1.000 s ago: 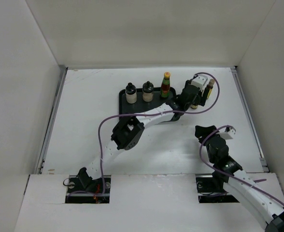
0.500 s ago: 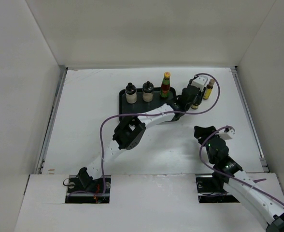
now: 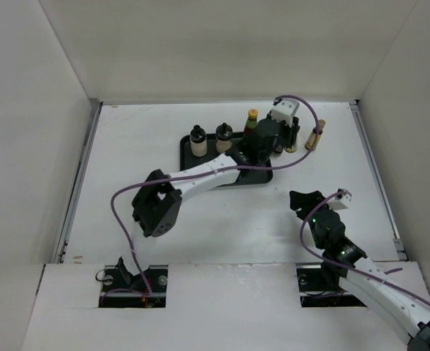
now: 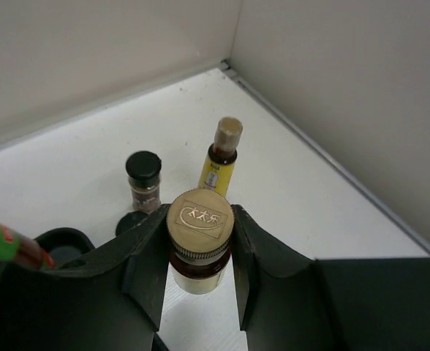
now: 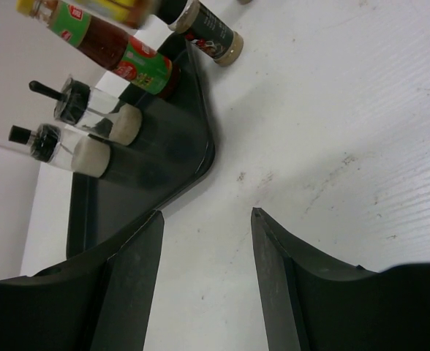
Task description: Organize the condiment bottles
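Observation:
I will next move my left gripper back across the tray and down to let go, because the tray's bare near corner (image 3: 193,165) is below and to the left in the top view.
My left gripper (image 4: 199,238) is shut on a slim yellow-labelled bottle with a gold cap (image 4: 198,218), held over the white table. In the top view it (image 3: 263,137) is at the black tray's (image 3: 200,162) back right corner. Beyond it stand a tiny dark brown bottle (image 4: 143,180) and a second yellow-labelled bottle (image 4: 221,155); both also show from above, the dark one (image 3: 294,136) and the yellow one (image 3: 316,136). On the tray stand two cream bottles (image 3: 197,142) (image 3: 224,138) and the red-green bottle (image 3: 251,124). My right gripper (image 5: 206,216) is open and empty over bare table.
White walls enclose the table on the left, back and right. The right wrist view shows the tray's near corner (image 5: 193,164) straight ahead of my open fingers. The left arm's purple cable (image 3: 134,191) loops over the table in front of the tray.
My left gripper has closed on the bottle and moved slightly left and back with it, staying by the tray's back right corner. The dark bottle is now uncovered. The right arm has barely moved.

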Available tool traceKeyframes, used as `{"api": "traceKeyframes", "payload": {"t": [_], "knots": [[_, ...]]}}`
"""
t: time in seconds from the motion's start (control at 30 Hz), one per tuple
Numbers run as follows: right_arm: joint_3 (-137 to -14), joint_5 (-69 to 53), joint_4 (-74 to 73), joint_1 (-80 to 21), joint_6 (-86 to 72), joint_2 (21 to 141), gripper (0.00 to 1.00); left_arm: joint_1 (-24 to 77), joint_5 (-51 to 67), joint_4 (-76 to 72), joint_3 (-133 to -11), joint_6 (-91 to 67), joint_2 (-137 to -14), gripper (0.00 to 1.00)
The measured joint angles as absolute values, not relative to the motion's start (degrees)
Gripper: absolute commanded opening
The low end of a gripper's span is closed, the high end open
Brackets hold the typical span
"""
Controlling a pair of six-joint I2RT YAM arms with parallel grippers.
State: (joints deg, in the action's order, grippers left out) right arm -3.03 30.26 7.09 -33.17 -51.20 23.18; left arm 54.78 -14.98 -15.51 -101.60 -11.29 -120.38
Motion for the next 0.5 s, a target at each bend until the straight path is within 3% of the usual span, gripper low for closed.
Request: {"api": "traceKeyframes", "payload": {"t": [0.3,0.5], "knots": [[-3.03,30.59,7.97,-33.45,-50.76,23.92,0.59,49.45,-22.22,-25.74,-69.17,-11.31,-89.45,0.25],[-2.98,30.61,9.02,-33.45,-49.91,24.51,0.61,41.15,-32.18,-26.57,-50.46,-12.51,-79.99,0.25]]}}
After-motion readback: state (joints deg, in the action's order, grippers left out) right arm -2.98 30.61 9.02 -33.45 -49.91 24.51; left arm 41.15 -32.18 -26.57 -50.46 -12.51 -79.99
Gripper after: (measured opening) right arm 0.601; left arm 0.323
